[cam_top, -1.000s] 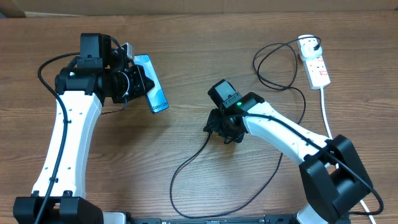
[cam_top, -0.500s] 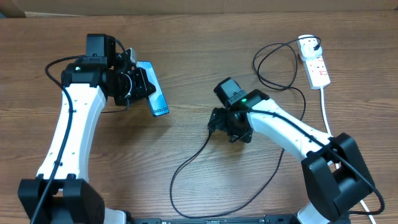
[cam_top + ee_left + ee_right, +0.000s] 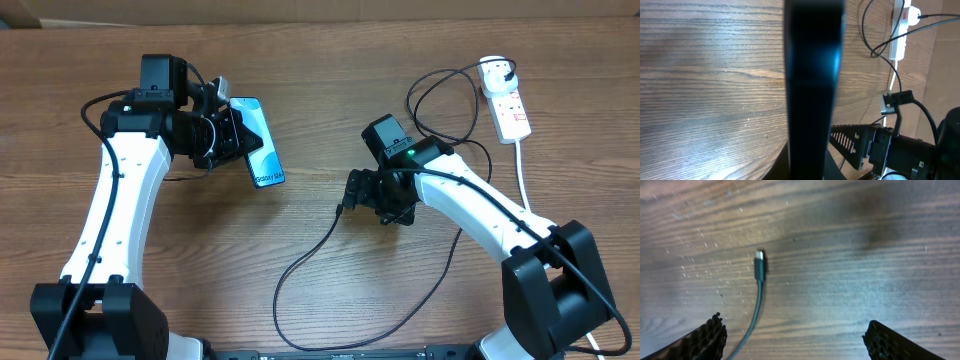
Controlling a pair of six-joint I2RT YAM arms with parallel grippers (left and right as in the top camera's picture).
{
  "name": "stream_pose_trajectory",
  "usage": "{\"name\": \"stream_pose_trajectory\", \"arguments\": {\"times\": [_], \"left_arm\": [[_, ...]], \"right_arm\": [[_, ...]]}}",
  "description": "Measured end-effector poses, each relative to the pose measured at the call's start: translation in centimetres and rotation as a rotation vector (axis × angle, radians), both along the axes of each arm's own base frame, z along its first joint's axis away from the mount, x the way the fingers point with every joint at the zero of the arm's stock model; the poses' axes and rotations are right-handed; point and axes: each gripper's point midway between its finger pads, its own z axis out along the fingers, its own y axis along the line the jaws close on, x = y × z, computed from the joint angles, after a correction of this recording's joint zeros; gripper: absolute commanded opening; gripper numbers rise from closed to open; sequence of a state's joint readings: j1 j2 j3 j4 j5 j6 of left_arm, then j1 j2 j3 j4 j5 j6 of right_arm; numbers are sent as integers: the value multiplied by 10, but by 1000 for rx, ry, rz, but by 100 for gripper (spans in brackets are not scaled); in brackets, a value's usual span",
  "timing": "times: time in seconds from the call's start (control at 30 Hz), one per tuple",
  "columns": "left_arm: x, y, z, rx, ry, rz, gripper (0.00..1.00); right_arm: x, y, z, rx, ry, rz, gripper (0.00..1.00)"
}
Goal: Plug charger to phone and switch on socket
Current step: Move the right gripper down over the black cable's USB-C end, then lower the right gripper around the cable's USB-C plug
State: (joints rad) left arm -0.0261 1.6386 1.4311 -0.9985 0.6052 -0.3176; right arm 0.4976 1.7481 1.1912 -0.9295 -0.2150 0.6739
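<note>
The charger's black connector (image 3: 339, 210) (image 3: 759, 268) is below and to the left in the overhead view. My right gripper needs to move down and sideways onto it next.
The phone (image 3: 259, 150), its light blue screen lit, is held off the table in my left gripper (image 3: 228, 140), which is shut on its front and back faces. In the left wrist view the phone (image 3: 812, 75) is a dark upright bar seen edge-on. The charger's black connector tip (image 3: 340, 208) lies on the table just left of my right gripper (image 3: 356, 194). In the right wrist view the tip (image 3: 759, 262) lies ahead of my open, empty fingers (image 3: 797, 342). The black cable (image 3: 300, 265) loops back to the white plug (image 3: 497, 70), which sits in the socket strip (image 3: 512, 112).
The strip's thick white cord (image 3: 525, 185) runs down the right side past my right arm. The black cable makes a wide loop (image 3: 440, 110) left of the strip and another near the front edge. The strip also shows in the left wrist view (image 3: 900, 40).
My left arm has carried the phone to the right, toward the middle. My right gripper has moved right and back a little, and the connector tip now lies uncovered beside it.
</note>
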Motion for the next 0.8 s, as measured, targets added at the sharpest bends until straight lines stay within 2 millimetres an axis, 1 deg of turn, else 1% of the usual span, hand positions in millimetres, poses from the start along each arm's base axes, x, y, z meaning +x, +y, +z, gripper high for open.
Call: {"name": "stream_pose_trajectory", "arguments": {"times": [0.2, 0.3, 0.4, 0.5, 0.67, 0.8], "left_arm": [[0, -1, 1, -2, -9, -13, 4], [0, -1, 1, 1, -13, -19, 4], [0, -1, 0, 3, -17, -25, 4], [0, -1, 0, 4, -19, -28, 4], [0, -1, 0, 5, -21, -31, 4], [0, -1, 0, 5, -21, -31, 4]], "right_arm": [[-7, 0, 0, 3, 26, 18, 86], [-7, -1, -1, 0, 24, 19, 83], [-6, -1, -5, 3, 20, 8, 77], [-3, 2, -9, 20, 5, -8, 75], [0, 15, -16, 65, -28, -27, 71], [7, 34, -13, 111, -76, -33, 69]]}}
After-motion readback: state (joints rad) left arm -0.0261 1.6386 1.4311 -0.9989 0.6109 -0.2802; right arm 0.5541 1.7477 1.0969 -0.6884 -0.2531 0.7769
